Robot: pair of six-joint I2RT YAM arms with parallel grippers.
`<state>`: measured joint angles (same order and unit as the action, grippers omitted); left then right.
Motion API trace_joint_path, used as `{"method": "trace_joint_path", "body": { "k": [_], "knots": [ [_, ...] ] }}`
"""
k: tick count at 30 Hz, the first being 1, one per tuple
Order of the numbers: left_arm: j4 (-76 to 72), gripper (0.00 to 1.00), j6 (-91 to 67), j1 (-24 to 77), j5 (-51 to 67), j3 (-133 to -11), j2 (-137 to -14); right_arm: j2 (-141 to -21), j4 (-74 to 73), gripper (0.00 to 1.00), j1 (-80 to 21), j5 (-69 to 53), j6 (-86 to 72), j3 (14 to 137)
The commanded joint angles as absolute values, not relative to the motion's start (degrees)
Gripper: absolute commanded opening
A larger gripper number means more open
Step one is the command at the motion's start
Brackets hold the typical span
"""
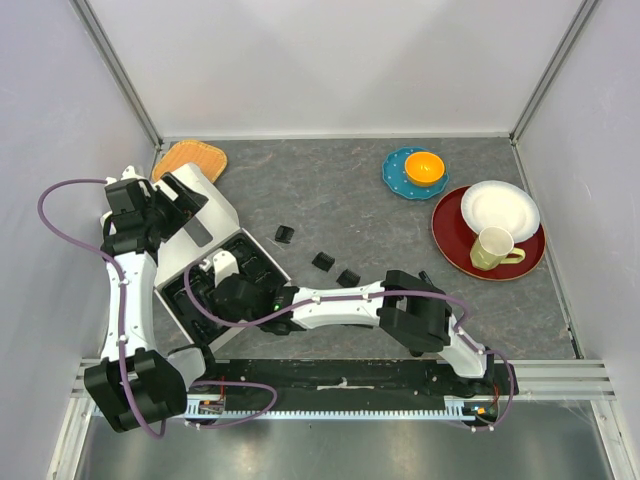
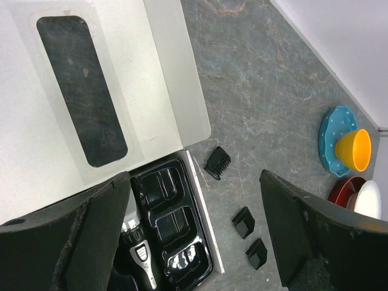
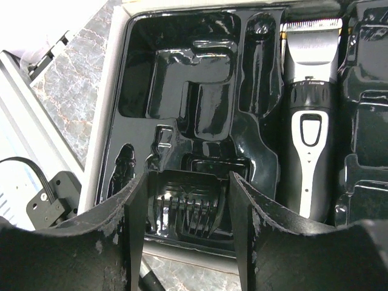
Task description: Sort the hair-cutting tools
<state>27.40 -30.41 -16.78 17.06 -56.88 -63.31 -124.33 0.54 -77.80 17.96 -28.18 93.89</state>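
My right gripper moves the comb guard slightly toward the clipper next, then lowers the guard into the empty pocket beside the clipper.
My right gripper [image 3: 188, 206] is shut on a small black comb guard [image 3: 187, 203] and holds it low over the near end of the black moulded tray [image 3: 200, 73]. The black-and-silver clipper [image 3: 309, 121] lies in its slot to the right of the guard. In the top view the right gripper [image 1: 215, 285] is over the white box [image 1: 262, 262]. My left gripper [image 1: 185, 200] is open and empty, high above the box lid [image 2: 73, 91]. Three more comb guards lie on the table right of the box [image 2: 217, 162] [image 2: 244, 222] [image 2: 257, 253]. The clipper also shows in the left wrist view [image 2: 143, 260]. A black cable shows at the left edge of the right wrist view.
A blue plate with an orange bowl [image 1: 415, 170] stands at the back right. A red plate [image 1: 455, 245] holds a white plate [image 1: 500, 205] and a cup [image 1: 495, 248]. An orange woven mat [image 1: 190, 158] lies behind the box. White walls close in the sides and back.
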Motion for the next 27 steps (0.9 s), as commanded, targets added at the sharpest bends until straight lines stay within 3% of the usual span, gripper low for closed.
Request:
{"method": "trace_joint_path", "body": {
  "k": [1, 20, 23, 27],
  "knots": [
    [26.98, 0.94, -28.30, -17.05, 17.93, -57.30, -63.54, -123.75, 7.02, 0.43, -78.05, 20.92, -24.79, 92.64],
    [27.25, 0.94, -28.30, -17.05, 17.05, -57.30, -63.81, -123.22, 11.25, 0.46, -78.49, 22.15, -23.11, 85.52],
    [27.25, 0.94, -28.30, -17.14, 17.05, -57.30, -63.90, -123.40, 11.25, 0.49, -78.57, 21.62, -23.47, 85.52],
    [27.33, 0.94, -28.21, -17.05, 16.79, -57.39, -63.81, -123.31, 10.99, 0.60, -78.57, 21.88, -23.64, 85.60]
  ]
}}
